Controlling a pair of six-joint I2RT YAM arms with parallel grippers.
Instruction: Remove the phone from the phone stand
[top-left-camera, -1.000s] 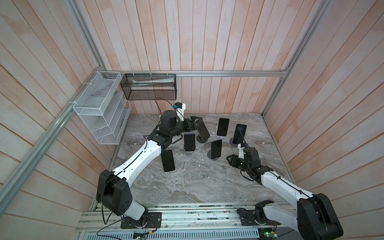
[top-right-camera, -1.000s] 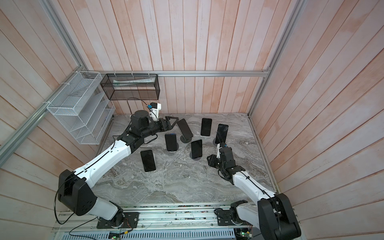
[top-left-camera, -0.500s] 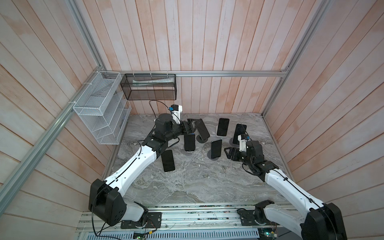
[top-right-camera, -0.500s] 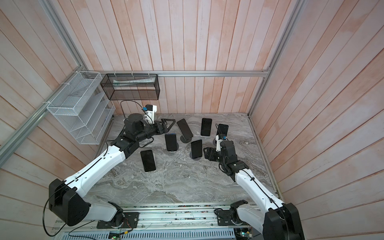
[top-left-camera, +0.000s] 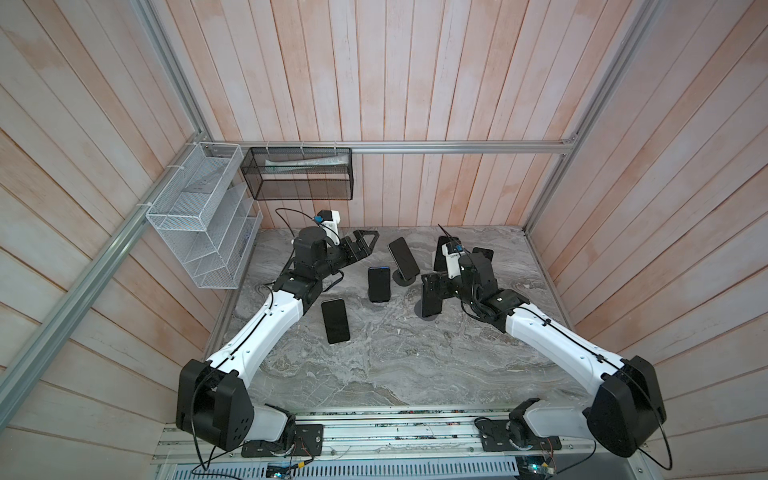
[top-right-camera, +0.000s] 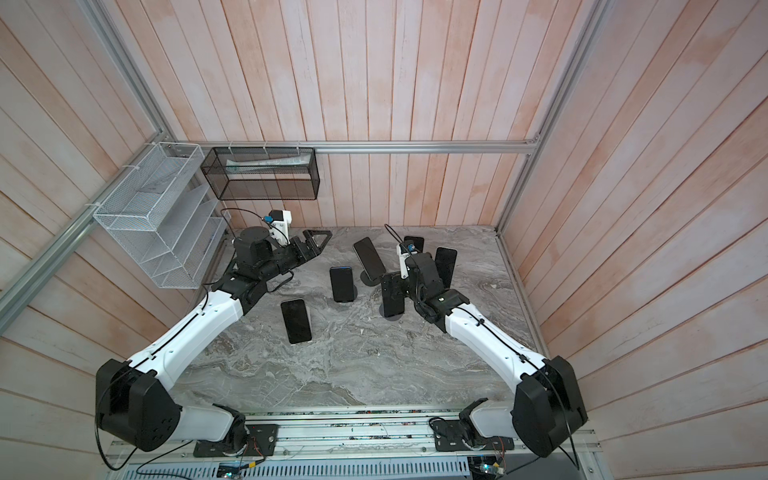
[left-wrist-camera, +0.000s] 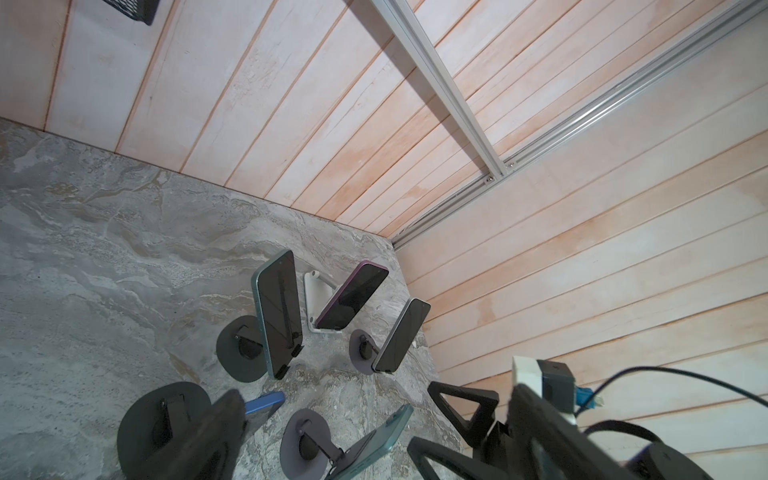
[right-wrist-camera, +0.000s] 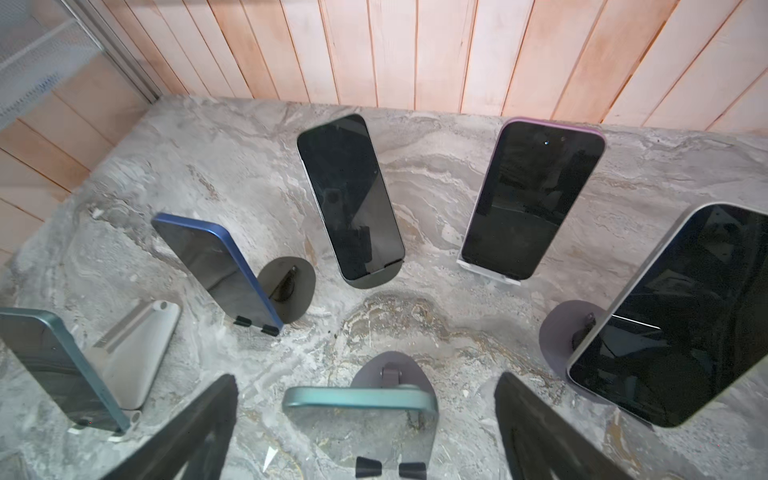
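My right gripper will next lower around both long edges of the phone and close, because the teal phone's upper end (top-left-camera: 432, 293) (right-wrist-camera: 360, 398) stands below it, lined up between its open fingers.
A teal phone (right-wrist-camera: 360, 405) stands upright on a dark round-based phone stand (right-wrist-camera: 388, 370) mid-table, also seen in both top views (top-left-camera: 432, 297) (top-right-camera: 392, 298). My right gripper (right-wrist-camera: 365, 432) is open. Its fingers (right-wrist-camera: 199, 428) stand on either side of the phone's top edge, apart from it, in the right wrist view. My left gripper (top-left-camera: 370, 243) is open and holds nothing. It hovers near the back wall, left of the phones.
Other phones stand on stands: a blue one (top-left-camera: 379, 284), a dark one (top-left-camera: 403, 257), a purple one (right-wrist-camera: 532, 199) and a large one (right-wrist-camera: 673, 316). Another phone (top-left-camera: 336, 320) sits front left against a silver stand (right-wrist-camera: 133, 357). A white wire basket (top-left-camera: 199, 216) and a black one (top-left-camera: 299, 174) hang on the walls.
My right gripper moved up and left to the teal phone and opened around its top. My left gripper drew back toward the back left and opened wider.
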